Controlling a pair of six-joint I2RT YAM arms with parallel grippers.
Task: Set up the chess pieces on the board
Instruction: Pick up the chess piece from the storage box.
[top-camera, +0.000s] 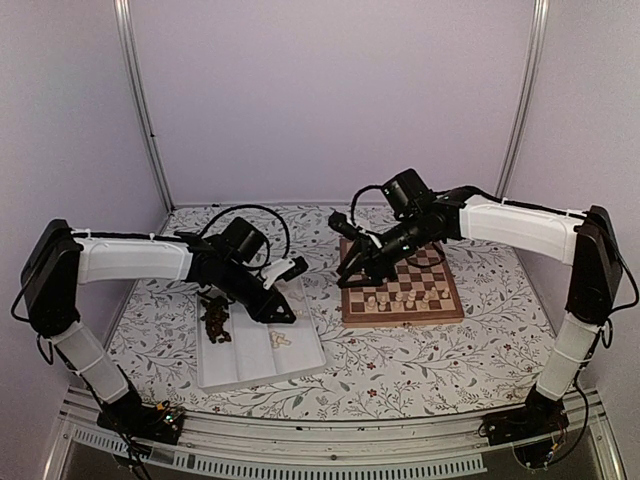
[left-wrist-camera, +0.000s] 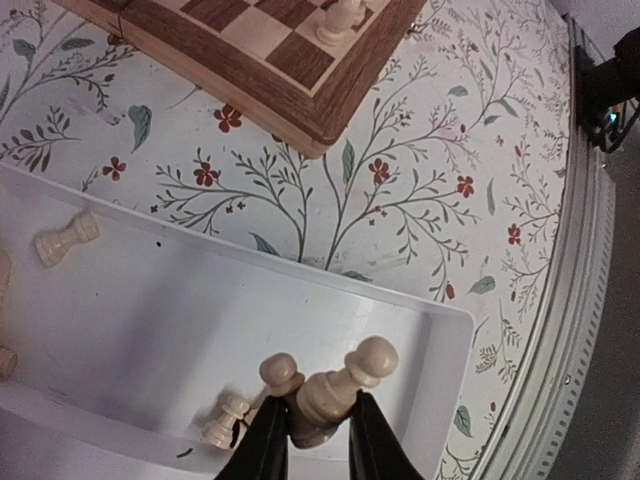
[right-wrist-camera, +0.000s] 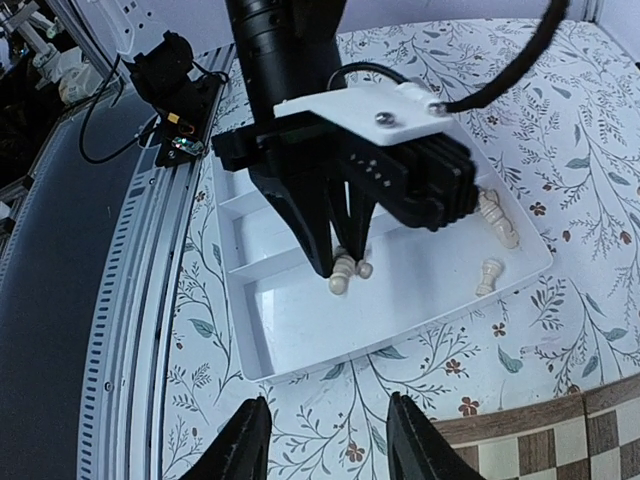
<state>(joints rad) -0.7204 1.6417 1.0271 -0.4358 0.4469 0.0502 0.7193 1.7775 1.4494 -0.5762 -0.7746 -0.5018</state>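
My right gripper goes left in the top view onto the cream piece's round head (right-wrist-camera: 338, 285) next, as it juts from my left gripper on that side.
The board (top-camera: 447, 300) lies right of centre, with cream chess pieces (top-camera: 396, 297) standing along its near rows. My left gripper (left-wrist-camera: 315, 412) is raised above the white tray (left-wrist-camera: 150, 330) and is shut on a cream chess piece (left-wrist-camera: 340, 385) held tilted, its round head sticking out to the right. A second cream piece (left-wrist-camera: 280, 374) touches it, and a smaller one (left-wrist-camera: 225, 420) lies just to the left. My right gripper (right-wrist-camera: 327, 450) hovers open and empty over the tablecloth between the tray and the board's left edge. It faces the left gripper (right-wrist-camera: 340, 262).
The tray (top-camera: 255, 365) holds dark pieces (top-camera: 215, 320) in its left compartment and loose cream pieces (right-wrist-camera: 497, 218) toward its far end. The board's corner (left-wrist-camera: 310, 110) lies close beyond the tray. The table's metal front rail (left-wrist-camera: 585, 300) runs along the right.
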